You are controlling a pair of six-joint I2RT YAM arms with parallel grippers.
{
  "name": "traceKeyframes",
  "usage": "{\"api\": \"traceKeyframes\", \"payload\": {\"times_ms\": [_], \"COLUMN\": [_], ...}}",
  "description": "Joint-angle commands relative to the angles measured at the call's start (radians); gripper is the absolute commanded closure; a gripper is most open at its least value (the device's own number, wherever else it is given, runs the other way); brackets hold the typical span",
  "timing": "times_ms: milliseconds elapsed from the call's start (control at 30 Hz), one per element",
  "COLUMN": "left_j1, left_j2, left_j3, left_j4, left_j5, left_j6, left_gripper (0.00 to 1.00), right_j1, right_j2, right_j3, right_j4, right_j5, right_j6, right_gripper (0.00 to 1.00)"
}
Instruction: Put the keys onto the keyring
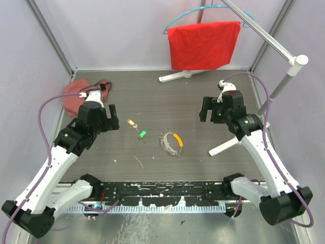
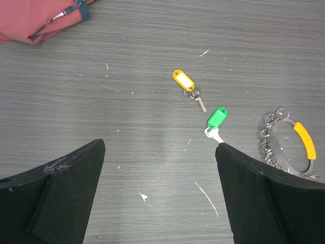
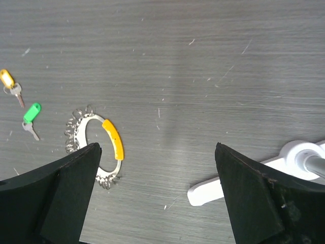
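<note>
I will lower my right gripper to the far end of the keyring next, to close on the bare part between the keyring's rings and its orange segment.
Two small keys lie on the grey table between the arms: one with a yellow-orange tag point(image 1: 132, 123) point(image 2: 183, 80) point(image 3: 7, 79), one with a green tag point(image 1: 142, 134) point(image 2: 217, 117) point(image 3: 32, 113). The keyring point(image 1: 171, 143) point(image 2: 289, 145) point(image 3: 96, 147), a silvery loop hung with small rings and one orange segment, lies just right of them. My left gripper point(image 1: 107, 119) point(image 2: 160, 152) hovers open to the left of the keys, holding nothing. My right gripper point(image 1: 210, 113) point(image 3: 157, 150) hovers open to the right of the keyring, also holding nothing.
A red pouch point(image 1: 81, 94) point(image 2: 35, 18) lies at the back left, behind the left arm. A white stand carries a hanger with a red cloth point(image 1: 203, 44) at the back; one of its feet point(image 1: 226, 146) point(image 3: 244, 178) reaches onto the table under the right arm.
</note>
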Motion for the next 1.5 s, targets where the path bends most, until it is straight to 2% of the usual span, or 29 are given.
{"api": "traceKeyframes", "payload": {"times_ms": [0,167,367,700,1133,1467], "left_j1": [-0.003,-0.003,-0.004,-0.003,-0.004,-0.004], "left_j2": [-0.023,-0.067,-0.093,-0.083,-0.069,-0.061], "left_j3": [0.0,-0.022,-0.045,-0.043,-0.043,-0.043], "left_j4": [-0.007,-0.024,-0.05,-0.059,-0.059,-0.056], "left_j5": [-0.03,-0.034,-0.071,-0.051,-0.033,-0.027], "left_j6": [0.056,0.093,0.106,0.106,0.11,0.113], "left_gripper": [0.02,0.02,0.02,0.02,0.02,0.02], "right_j1": [0.019,0.129,0.237,0.283,0.285,0.284], "right_j2": [0.084,0.228,0.402,0.611,0.765,0.806], "right_j3": [0.026,0.036,0.028,0.041,0.072,0.077], "right_j4": [0.069,0.135,0.254,0.406,0.464,0.462], "right_j5": [-0.072,-0.01,0.003,-0.09,-0.199,-0.191], "right_j6": [0.009,0.038,0.085,0.152,0.175,0.175], "right_gripper": [0.01,0.08,0.25,0.49,0.61,0.7]}}
